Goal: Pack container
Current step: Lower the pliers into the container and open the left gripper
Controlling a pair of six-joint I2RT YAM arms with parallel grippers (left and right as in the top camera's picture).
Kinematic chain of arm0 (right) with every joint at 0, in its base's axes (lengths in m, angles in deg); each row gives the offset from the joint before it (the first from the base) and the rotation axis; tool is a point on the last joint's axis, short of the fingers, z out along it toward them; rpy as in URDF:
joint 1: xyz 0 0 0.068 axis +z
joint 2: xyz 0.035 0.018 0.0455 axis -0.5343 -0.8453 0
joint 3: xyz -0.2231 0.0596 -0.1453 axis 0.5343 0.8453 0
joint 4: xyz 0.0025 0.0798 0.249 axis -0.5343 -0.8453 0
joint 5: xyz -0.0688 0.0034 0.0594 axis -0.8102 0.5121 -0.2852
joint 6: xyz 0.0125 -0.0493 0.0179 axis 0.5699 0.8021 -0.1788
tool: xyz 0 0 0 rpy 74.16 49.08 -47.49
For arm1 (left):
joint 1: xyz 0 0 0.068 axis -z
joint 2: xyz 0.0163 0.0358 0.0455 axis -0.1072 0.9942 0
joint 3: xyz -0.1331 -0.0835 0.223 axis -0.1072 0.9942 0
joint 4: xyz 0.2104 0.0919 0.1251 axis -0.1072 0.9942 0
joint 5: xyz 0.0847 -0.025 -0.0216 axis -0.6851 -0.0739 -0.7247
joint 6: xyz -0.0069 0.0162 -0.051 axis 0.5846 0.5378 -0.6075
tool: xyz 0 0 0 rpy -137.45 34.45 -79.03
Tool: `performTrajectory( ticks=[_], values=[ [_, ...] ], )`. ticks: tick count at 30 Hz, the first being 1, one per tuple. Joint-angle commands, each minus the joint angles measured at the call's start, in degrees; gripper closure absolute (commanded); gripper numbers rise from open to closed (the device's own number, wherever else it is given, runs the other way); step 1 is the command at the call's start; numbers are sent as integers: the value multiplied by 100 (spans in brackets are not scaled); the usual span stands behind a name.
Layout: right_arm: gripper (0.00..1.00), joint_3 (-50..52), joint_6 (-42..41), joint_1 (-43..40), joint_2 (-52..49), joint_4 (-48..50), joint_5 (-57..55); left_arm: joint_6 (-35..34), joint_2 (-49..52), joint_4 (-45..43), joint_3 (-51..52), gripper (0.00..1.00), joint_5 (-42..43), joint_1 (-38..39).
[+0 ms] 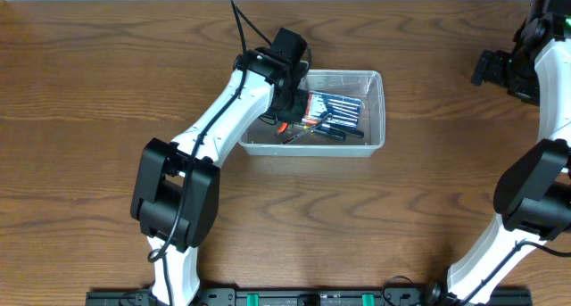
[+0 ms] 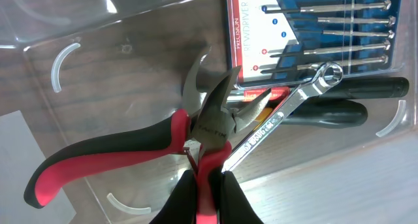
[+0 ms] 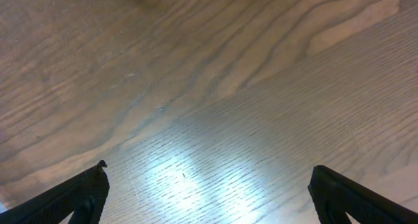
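Observation:
I should bring the pliers down with my left gripper onto the ends of the wrench and screwdrivers beside the screwdriver set case (image 2: 313,28), and release them there, since the pliers are already over the inside of the container.
The clear plastic container (image 1: 378,119) stands at mid-table. My left gripper (image 2: 208,175) reaches down into its left end, shut on one red-and-black handle of a pair of pliers (image 2: 212,123). The pliers' other handle splays out to the left over the container's see-through floor (image 2: 98,87), and their jaws stand open. In the overhead view the left wrist (image 1: 287,74) hides the grip. A silver wrench (image 2: 287,106), a screwdriver set case (image 2: 313,28) and two black-handled tools (image 2: 366,87) lie inside too. My right gripper (image 3: 209,168) is open over bare wood with nothing between its fingers.
The wooden table (image 1: 89,74) surrounds the container. The right arm (image 1: 535,65) hovers at the far right edge, well away from the container. The left arm (image 1: 223,119) stretches from the front left base across to the container.

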Motion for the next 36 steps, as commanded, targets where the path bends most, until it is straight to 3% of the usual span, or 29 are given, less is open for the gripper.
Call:
performTrajectory(
  ticks=[1,36],
  values=[
    [1,15,-76,-22,-13,11,-20,37,160,15,-46,95,11,17],
    [1,15,-76,-22,-13,11,-20,35,573,-52,-46,94,-9,11]
  ],
)
